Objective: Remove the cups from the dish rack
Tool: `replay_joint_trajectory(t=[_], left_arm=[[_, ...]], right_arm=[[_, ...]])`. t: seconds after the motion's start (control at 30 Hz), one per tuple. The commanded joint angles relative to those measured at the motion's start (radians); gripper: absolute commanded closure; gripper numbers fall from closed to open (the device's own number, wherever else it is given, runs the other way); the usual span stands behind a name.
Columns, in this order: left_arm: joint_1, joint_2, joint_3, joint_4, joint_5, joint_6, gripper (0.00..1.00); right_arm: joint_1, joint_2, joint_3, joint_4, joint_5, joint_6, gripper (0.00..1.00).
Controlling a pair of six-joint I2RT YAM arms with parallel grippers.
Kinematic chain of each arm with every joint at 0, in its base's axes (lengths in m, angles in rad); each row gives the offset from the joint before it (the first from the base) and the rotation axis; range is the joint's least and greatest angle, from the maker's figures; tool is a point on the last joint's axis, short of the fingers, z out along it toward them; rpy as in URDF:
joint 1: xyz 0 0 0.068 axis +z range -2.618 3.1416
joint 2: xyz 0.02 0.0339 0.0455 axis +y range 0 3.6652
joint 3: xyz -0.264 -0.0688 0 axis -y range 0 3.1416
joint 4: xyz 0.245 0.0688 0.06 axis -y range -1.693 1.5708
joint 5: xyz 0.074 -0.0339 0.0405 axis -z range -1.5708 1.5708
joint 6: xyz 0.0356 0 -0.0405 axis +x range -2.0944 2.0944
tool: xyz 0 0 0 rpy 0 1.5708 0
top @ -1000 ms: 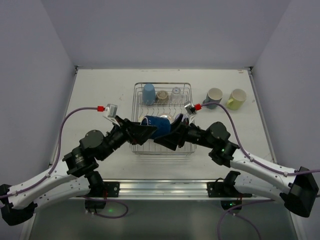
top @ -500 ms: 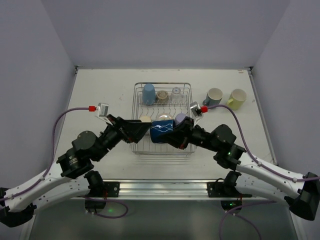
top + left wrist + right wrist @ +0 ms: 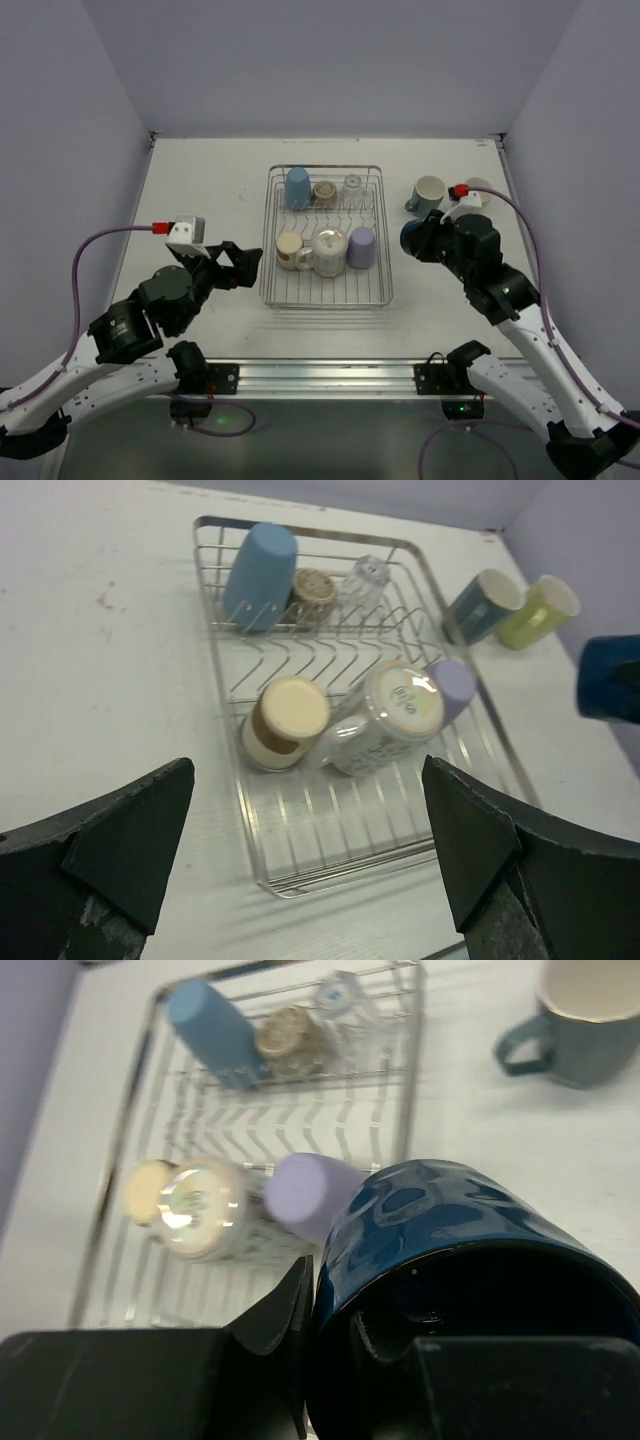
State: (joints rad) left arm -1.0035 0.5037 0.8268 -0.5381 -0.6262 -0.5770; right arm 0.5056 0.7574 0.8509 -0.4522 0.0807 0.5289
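Next, my right gripper tilts downward and brings the dark blue cup [image 3: 450, 1220] down to release its rim, since the bare tabletop beside the rack lies below my gripper.
The silver wire dish rack [image 3: 268, 240] stands mid-table with several cups in it: a light blue one [image 3: 298, 187], a beige one [image 3: 324, 191] and a clear one [image 3: 352, 186] at the back, then a cream one [image 3: 290, 249], a clear patterned one [image 3: 329, 250] and a lavender one [image 3: 361, 246] lying in the middle. My right gripper [image 3: 420, 240] is shut on the rim of a dark blue cup [image 3: 450, 1220], one finger [image 3: 285, 1305] outside and one inside, held above the table just right of the rack. My left gripper [image 3: 243, 265] is open and empty, left of the rack's near corner.
A grey-teal mug [image 3: 428, 192] and a yellow-green mug [image 3: 540, 610] stand upright on the table right of the rack, just beyond the held cup. The table's raised edges and the walls close in on the left, right and back.
The dark blue cup has left the rack: my right gripper closed on it and carried it right, past the rack's edge. My left gripper opened wide and drew back to the left.
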Motion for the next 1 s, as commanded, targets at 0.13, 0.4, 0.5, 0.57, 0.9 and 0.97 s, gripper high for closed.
replay_joint_trajectory(t=[0.13, 0.4, 0.5, 0.57, 0.9, 0.97], left_arm=[[0.002, 0.021, -0.08, -0.06, -0.095, 0.095, 0.0], [0.002, 0.039, -0.091, -0.049, -0.063, 0.12, 0.0], [0.002, 0.053, -0.091, -0.043, -0.049, 0.126, 0.0], [0.002, 0.065, -0.089, -0.03, -0.024, 0.135, 0.0], [0.0, 0.225, -0.005, 0.055, 0.261, 0.164, 0.0], [-0.001, 0.265, 0.008, 0.085, 0.275, 0.161, 0.0]], right_arm=[[-0.151, 0.272, 0.117, -0.111, 0.059, -0.161, 1.0], [-0.228, 0.616, 0.206, -0.056, 0.033, -0.237, 1.0], [-0.233, 0.678, 0.22, -0.042, 0.031, -0.242, 1.0], [-0.234, 0.732, 0.226, -0.025, 0.03, -0.242, 1.0], [-0.236, 0.872, 0.257, 0.02, 0.062, -0.237, 0.83], [-0.236, 0.844, 0.249, 0.027, 0.053, -0.23, 0.66]])
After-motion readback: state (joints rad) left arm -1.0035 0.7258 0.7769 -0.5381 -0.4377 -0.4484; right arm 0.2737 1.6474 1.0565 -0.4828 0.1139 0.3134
